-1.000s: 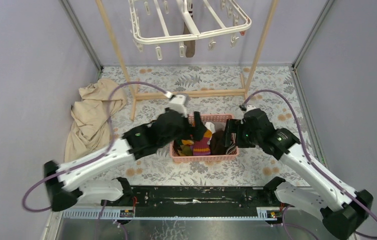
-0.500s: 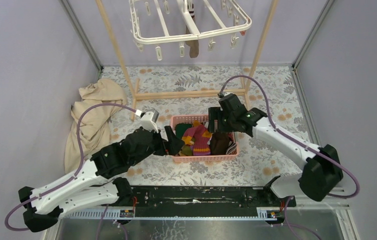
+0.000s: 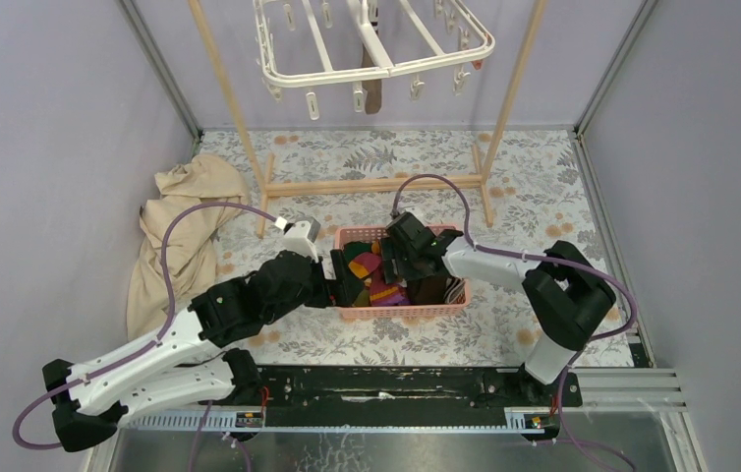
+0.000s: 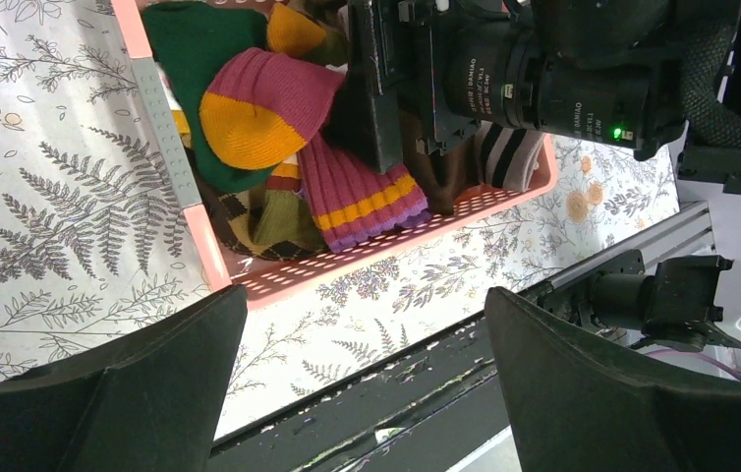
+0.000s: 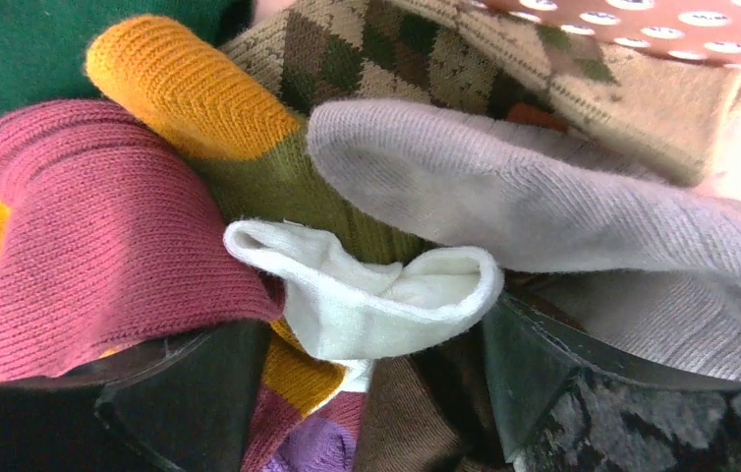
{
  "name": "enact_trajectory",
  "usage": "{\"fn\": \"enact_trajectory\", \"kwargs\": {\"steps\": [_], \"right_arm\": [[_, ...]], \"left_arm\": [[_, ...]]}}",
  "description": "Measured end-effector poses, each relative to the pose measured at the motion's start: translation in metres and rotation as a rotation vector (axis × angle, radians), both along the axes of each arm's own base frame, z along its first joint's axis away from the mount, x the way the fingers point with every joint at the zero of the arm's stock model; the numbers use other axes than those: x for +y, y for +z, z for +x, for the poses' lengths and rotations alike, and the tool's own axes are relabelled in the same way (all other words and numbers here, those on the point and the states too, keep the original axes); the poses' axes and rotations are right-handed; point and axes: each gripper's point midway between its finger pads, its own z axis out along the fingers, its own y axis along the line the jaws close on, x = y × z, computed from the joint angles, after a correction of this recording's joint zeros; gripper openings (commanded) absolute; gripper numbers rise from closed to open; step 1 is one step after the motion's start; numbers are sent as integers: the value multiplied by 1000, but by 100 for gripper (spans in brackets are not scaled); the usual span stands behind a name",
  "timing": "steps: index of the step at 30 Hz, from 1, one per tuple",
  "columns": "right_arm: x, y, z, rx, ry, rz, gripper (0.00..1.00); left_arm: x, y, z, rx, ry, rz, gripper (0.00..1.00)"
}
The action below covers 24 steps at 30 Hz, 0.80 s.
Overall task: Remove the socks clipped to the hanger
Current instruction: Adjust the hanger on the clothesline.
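Next, I raise my right gripper outward and to the right in the top view, onto the hanger's near corner clip [image 3: 460, 80], since a brown sock still hangs beyond it.
The white hanger [image 3: 376, 59] hangs at the top, and one brown sock [image 3: 372, 90] still dangles from its clips. Several socks [image 3: 386, 277] lie piled in the pink basket [image 3: 401, 313]. My left gripper [image 3: 342, 280] is open and empty at the basket's left rim; in the left wrist view it [image 4: 367, 329] hovers beside the basket [image 4: 165, 138] and sees the pile of socks [image 4: 268, 108]. My right gripper [image 3: 393, 264] is low inside the basket. In the right wrist view it [image 5: 362, 379] is open, pushed into the pile, with a white sock cuff [image 5: 386, 295] between its fingers.
A light wooden pole frame [image 3: 376, 184] holds the hanger behind the basket. A beige cloth [image 3: 182, 226] lies crumpled at the left wall. The black rail [image 3: 376, 385] runs along the near edge. Walls close in left and right.
My right gripper has swung left and down into the basket's sock pile. My left gripper drew back from over the basket to its left rim, then stayed nearly still.
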Motion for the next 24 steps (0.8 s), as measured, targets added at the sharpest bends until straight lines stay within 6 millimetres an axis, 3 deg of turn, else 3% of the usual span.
{"fn": "enact_trajectory", "kwargs": {"steps": [6, 10, 13, 19, 21, 24], "right_arm": [[5, 0, 0, -45, -14, 57, 86], [-2, 19, -7, -77, -12, 91, 90], [-6, 53, -12, -123, -5, 138, 92], [-16, 157, -18, -306, -10, 308, 93], [-24, 181, -23, -355, -19, 348, 93], [-41, 198, -33, -385, -47, 372, 93]], "left_arm": [[1, 0, 0, 1, 5, -1, 99], [1, 0, 0, 1, 4, 0, 99], [3, -1, -2, 4, 0, 9, 99], [11, 4, -7, -11, -11, 3, 99], [13, 8, -9, -18, -19, -8, 99], [13, 9, -12, -20, -31, -14, 99]]}}
